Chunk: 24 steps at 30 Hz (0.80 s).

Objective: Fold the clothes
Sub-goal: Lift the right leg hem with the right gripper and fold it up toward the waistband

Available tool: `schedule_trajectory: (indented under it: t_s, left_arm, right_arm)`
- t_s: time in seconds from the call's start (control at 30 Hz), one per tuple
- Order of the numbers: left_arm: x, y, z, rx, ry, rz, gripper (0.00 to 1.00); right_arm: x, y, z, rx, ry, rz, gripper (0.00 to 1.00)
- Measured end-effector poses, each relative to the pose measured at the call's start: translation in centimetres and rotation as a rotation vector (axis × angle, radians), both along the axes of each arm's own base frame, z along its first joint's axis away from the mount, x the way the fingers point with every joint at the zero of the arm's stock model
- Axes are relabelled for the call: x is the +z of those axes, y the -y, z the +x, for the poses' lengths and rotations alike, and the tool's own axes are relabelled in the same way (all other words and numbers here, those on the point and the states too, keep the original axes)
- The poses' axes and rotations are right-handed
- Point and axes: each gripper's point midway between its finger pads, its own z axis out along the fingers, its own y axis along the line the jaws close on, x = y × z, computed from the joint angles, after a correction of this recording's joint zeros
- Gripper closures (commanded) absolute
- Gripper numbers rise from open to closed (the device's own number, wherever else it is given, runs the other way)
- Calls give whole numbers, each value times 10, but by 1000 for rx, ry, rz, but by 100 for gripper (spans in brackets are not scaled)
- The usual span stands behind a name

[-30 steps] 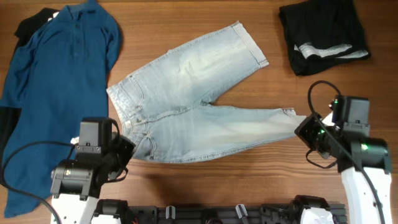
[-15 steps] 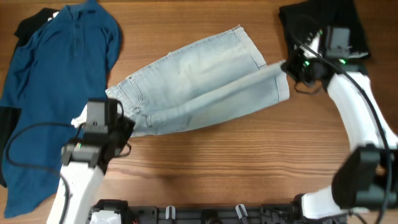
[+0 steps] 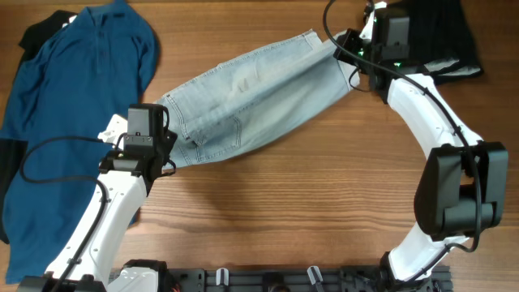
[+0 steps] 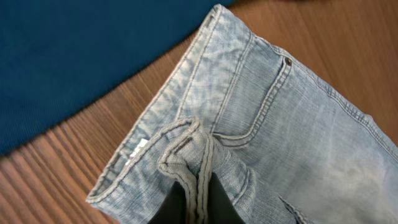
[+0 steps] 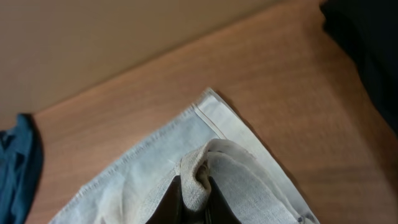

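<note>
The left gripper carries the pinched waistband away from my base over the lower layer toward its far edge (image 3: 165,99) (image 4: 219,22) next, then opens.
The pale light-blue denim shorts (image 3: 251,101) lie slantwise across the table, one leg folded over the other. My left gripper (image 3: 151,139) is shut on the waistband at the shorts' left end; in the left wrist view the denim seam (image 4: 196,162) is pinched between my black fingers (image 4: 219,202). My right gripper (image 3: 350,50) is shut on the cuffed hem at the upper right end, over the other leg's cuff; in the right wrist view the bunched hem (image 5: 200,171) sits between my fingers (image 5: 171,199).
A large dark blue collared shirt (image 3: 73,105) covers the left side of the table, close to my left gripper. A black garment with a white-grey stripe (image 3: 438,45) lies at the upper right, just behind my right gripper. Bare wood runs along the front.
My right gripper has carried the near leg's hem up and left onto the far leg's cuff. My left gripper moved toward the back with the waistband. The shorts went from spread to folded lengthwise.
</note>
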Motion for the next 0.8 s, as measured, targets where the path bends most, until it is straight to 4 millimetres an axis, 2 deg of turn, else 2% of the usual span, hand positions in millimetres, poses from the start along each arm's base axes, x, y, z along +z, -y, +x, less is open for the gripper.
schedule_trajectory:
  t_s: [0.07, 0.13, 0.3, 0.43, 0.47, 0.5, 0.53, 0.57, 0.67, 0.8]
  left_arm:
    - [2, -4, 2, 15, 10, 20, 96]
    - [4, -7, 4, 32, 24, 30, 96]
    - [10, -16, 10, 71, 63, 73, 96]
    - [7, -24, 23, 102, 93, 113, 96]
    - [5, -25, 28, 108, 104, 119, 68]
    - [2, -26, 36, 116, 124, 127, 30]
    - [0, -28, 44, 122, 142, 137, 0]
    - [0, -29, 50, 134, 164, 142, 0]
    - [0, -38, 73, 179, 248, 175, 0]
    - [4, -45, 89, 180, 308, 200, 0]
  right_arm:
    - [3, -3, 3, 3, 21, 3, 96]
    - [-2, -6, 9, 7, 33, 6, 96]
    - [-35, -20, 18, 13, 14, -17, 96]
    - [-52, -34, 27, 14, 38, -38, 96]
    - [-53, -37, 31, 13, 58, -39, 93]
    - [-52, -38, 34, 11, 76, -39, 69]
    - [-49, -40, 40, 8, 108, -36, 13]
    - [-43, -41, 46, 4, 151, -28, 0]
    - [-28, -43, 62, -8, 258, -13, 0]
    - [-32, -42, 63, -12, 255, -20, 0]
